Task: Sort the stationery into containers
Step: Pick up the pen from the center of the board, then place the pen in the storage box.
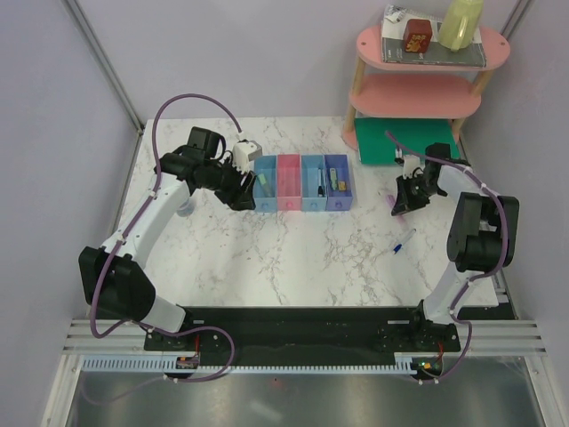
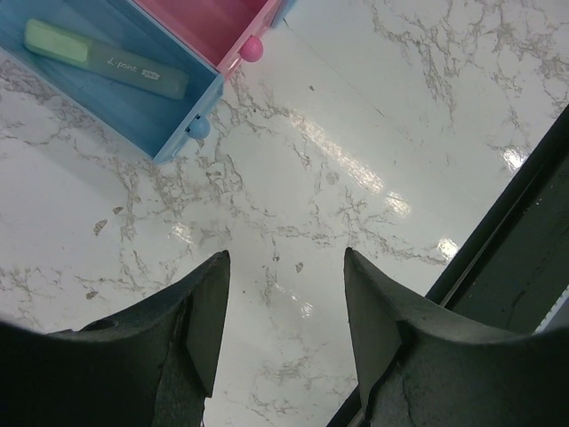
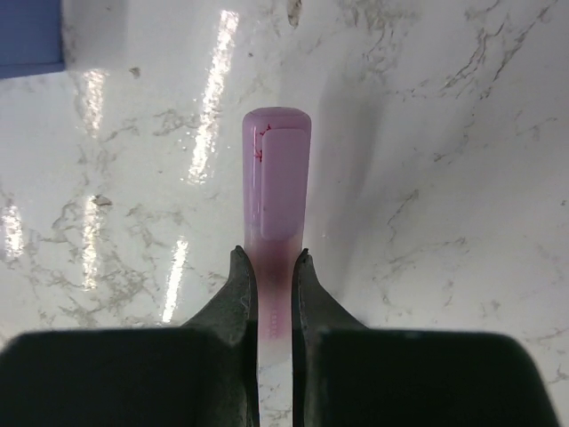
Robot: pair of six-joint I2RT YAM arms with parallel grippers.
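My right gripper lifts the pink stick next, crosses the bins and lowers it toward the light blue bin [image 2: 133, 111] by my left gripper, since a green stick lies there.
The containers [image 1: 302, 206] are four joined bins in a row: light blue, pink, light blue, purple. My right gripper [image 3: 271, 258] is shut on a pink stick [image 3: 277, 178], which points forward just above the marble, right of the bins. My left gripper [image 2: 284, 258] hangs open and empty over bare marble, just left of the row. A pale green stick [image 2: 105, 59] lies in the left light blue bin [image 2: 133, 111], next to the pink bin [image 2: 233, 44]. Another green stick [image 1: 335, 180] lies in the purple bin. A small blue-and-white pen [image 1: 404, 242] lies on the table near the right arm.
A pink round tiered shelf [image 1: 427, 93] stands at the back right with a red box [image 1: 417, 36] and a yellow bottle [image 1: 460, 22] on top. A flat green board [image 1: 409, 149] lies at its foot. The dark front edge of the table [image 2: 524, 231] runs well in front of my left gripper.
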